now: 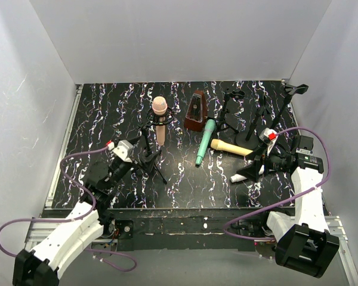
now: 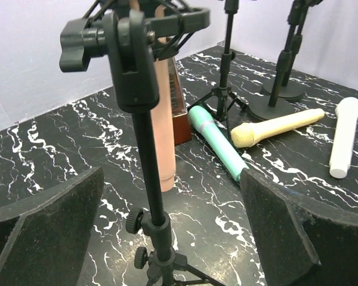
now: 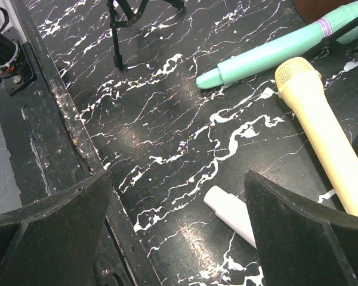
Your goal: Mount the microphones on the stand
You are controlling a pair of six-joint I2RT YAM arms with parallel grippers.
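My left gripper eases farther toward the stand next and closes on the pole below the ring mount [image 1: 147, 139] [image 2: 149, 159], since the pole stands between the open fingers.
The peach-pink microphone [image 1: 159, 119] [image 2: 164, 125] stands upright in the black ring mount of a tripod stand [image 1: 150, 156] [image 2: 144, 149]. My left gripper [image 1: 144, 159] [image 2: 173, 196] is open, with that stand's pole between its fingers but not touching them. The teal-green microphone [image 1: 205, 142] [image 2: 218, 143] [image 3: 274, 50], the pale yellow one [image 1: 231, 147] [image 2: 277, 126] [image 3: 325, 128] and the white one [image 1: 249, 173] [image 2: 344, 140] [image 3: 230, 211] lie flat on the table. My right gripper [image 1: 258, 167] [image 3: 178, 190] is open low over the white microphone's handle end, which lies close to the right finger.
A brown metronome [image 1: 196, 111] stands behind the teal-green microphone. Further black stands [image 1: 230, 110] [image 1: 289, 101] rise at the back right, some on round bases [image 2: 274, 107]. The table's near edge [image 3: 65, 119] runs just in front of my right gripper. White walls enclose the table.
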